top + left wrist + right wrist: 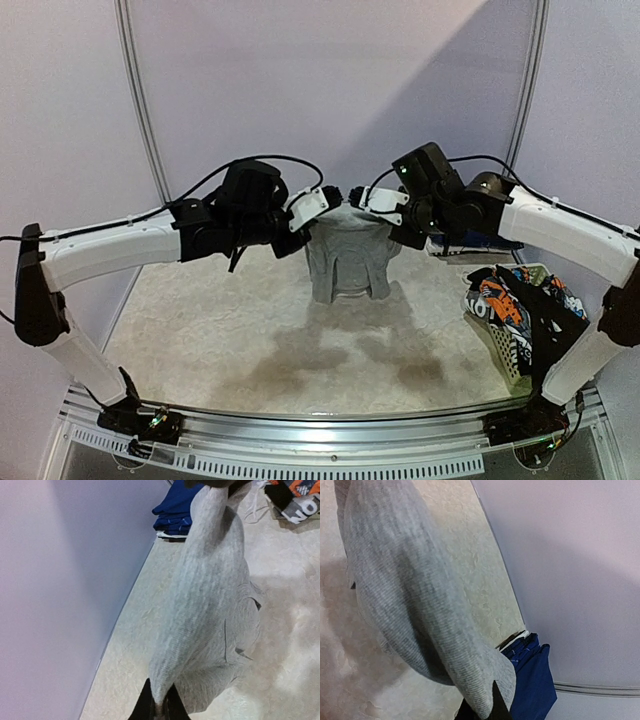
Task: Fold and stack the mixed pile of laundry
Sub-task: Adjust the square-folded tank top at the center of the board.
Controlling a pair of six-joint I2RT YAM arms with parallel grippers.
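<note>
Next, my right gripper moves back and down with the shirt's corner toward the bare middle of the table, which lies clear, and releases the corner there.
A grey shirt (347, 255) hangs in the air over the far middle of the table, stretched between both grippers. My left gripper (328, 198) is shut on its left top corner, and in the left wrist view the grey shirt (210, 605) runs up from the dark fingers (145, 707). My right gripper (358, 197) is shut on the right top corner; the grey shirt (415, 595) drapes over its fingers (497, 707). The shirt's lower edge hangs clear of the table. More of the laundry pile (515, 300), printed orange, black and white, lies in the basket at the right.
A light green lattice basket (497, 352) stands at the table's right edge. Folded navy blue pieces (480, 242) (532, 680) (177, 510) lie stacked at the far right by the back wall. The table (250, 340) has a pale mottled top, walled at the back and sides.
</note>
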